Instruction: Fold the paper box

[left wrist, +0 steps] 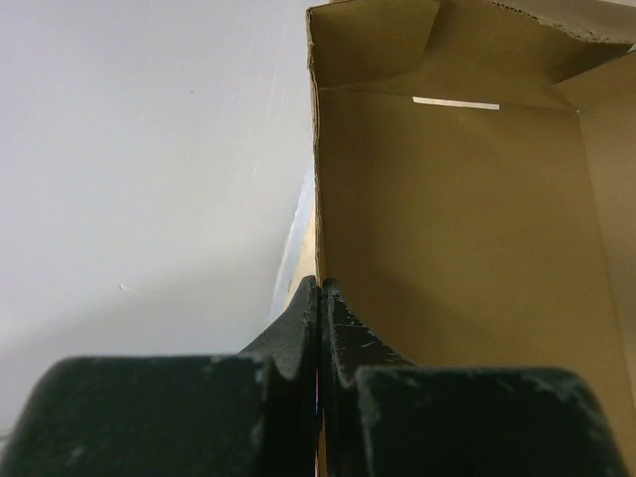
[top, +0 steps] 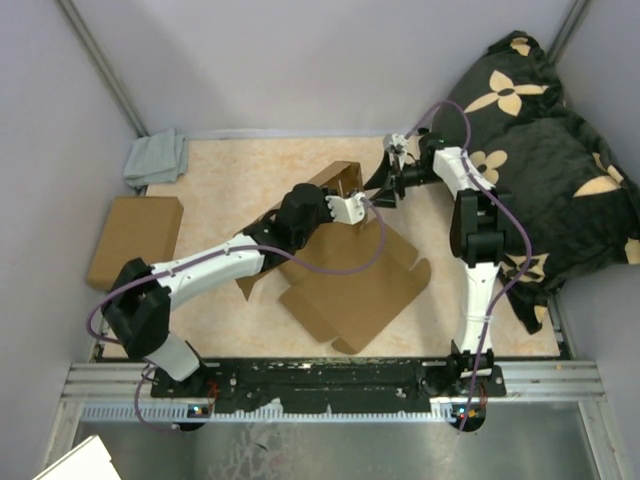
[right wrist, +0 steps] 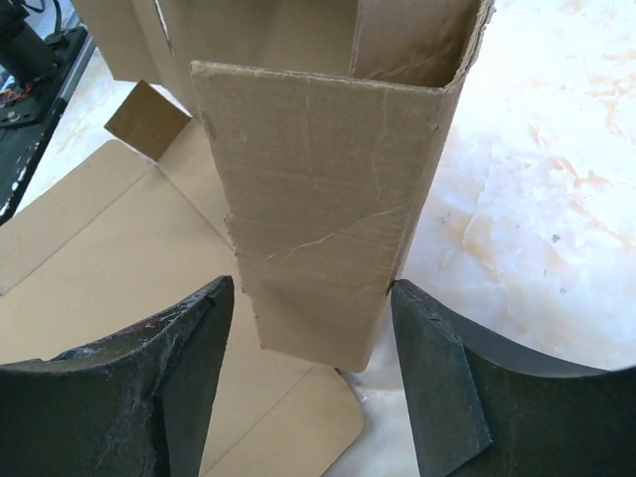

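Note:
The lower part of the flap's fold (right wrist: 386,306) is next for my right gripper, which goes left in the top view and shuts on it, since the flap is still just beyond its open fingertips.
The paper box (top: 350,290) is a brown die-cut sheet lying mostly flat mid-table, with one end raised into an upright wall (top: 340,180). My left gripper (top: 362,205) reaches in from the left. In the left wrist view it (left wrist: 320,283) is shut on the thin edge of that upright wall (left wrist: 447,248), with the box's inside to the right. My right gripper (top: 380,190) comes in from the far right. It (right wrist: 310,288) stands open just short of a hanging corner flap (right wrist: 318,199), and its right fingertip (right wrist: 417,328) points toward the flap's fold without touching it.
A finished brown box (top: 135,235) lies at the left table edge, with a grey cloth (top: 157,157) behind it. A black flowered cushion (top: 540,130) fills the right side. Grey walls (top: 300,60) enclose the table, and a metal rail (top: 330,380) runs along the near edge.

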Controlling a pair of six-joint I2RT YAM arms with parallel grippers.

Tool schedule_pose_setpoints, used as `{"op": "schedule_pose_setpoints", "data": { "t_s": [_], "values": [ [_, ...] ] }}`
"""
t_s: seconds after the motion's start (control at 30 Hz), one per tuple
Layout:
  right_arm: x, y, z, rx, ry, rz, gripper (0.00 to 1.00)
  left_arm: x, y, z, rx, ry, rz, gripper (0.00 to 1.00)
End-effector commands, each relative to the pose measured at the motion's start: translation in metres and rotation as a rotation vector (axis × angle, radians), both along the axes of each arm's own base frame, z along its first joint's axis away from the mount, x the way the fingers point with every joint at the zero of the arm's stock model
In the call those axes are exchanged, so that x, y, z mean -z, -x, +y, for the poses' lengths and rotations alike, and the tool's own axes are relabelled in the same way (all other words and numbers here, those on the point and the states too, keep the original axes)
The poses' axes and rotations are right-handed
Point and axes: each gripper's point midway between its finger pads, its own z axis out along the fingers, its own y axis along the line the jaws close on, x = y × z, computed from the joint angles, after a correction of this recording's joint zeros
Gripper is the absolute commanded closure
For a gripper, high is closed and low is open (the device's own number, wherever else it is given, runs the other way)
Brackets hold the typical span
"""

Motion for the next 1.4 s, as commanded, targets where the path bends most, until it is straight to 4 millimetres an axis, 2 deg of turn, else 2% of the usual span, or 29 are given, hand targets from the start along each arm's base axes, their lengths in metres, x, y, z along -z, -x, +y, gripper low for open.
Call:
{"op": "schedule_pose_setpoints", "data": {
  "t_s": [0.0, 0.13, 0.23, 0.37, 0.5, 0.7, 1.07, 1.23, 1.37],
  "values": [
    [-0.017, -0.013, 0.018, -0.021, -0.065, -0.041, 0.34, -0.026, -0.015, -0.001, 0.010, 0.025, -0.071, 1.00],
    [-0.012, -0.024, 0.034, -0.023, -0.049, -0.049, 0.35, -0.018, -0.017, -0.002, 0.017, 0.017, -0.063, 1.00],
    [-0.007, -0.030, 0.042, 0.002, -0.021, -0.036, 0.35, -0.007, -0.010, -0.005, 0.031, 0.001, -0.048, 1.00],
    [-0.006, -0.041, 0.045, 0.071, -0.021, -0.039, 0.35, 0.007, 0.000, -0.009, 0.040, -0.029, -0.033, 1.00],
    [-0.006, -0.044, 0.045, 0.106, -0.027, -0.063, 0.35, 0.020, 0.007, -0.009, 0.035, -0.094, -0.042, 1.00],
    [-0.001, -0.052, 0.043, 0.163, -0.011, -0.049, 0.37, 0.035, 0.010, -0.006, -0.007, -0.237, -0.087, 1.00],
    [-0.010, -0.053, 0.041, 0.274, -0.049, -0.036, 0.40, 0.044, 0.016, -0.012, -0.014, -0.234, -0.111, 1.00],
    [-0.013, -0.051, 0.048, 0.320, -0.061, -0.022, 0.46, 0.042, 0.017, -0.019, -0.006, -0.194, -0.110, 1.00],
    [-0.009, -0.051, 0.059, 0.408, -0.023, -0.022, 0.55, 0.039, 0.015, -0.023, -0.015, -0.154, -0.109, 1.00]
  ]
}}
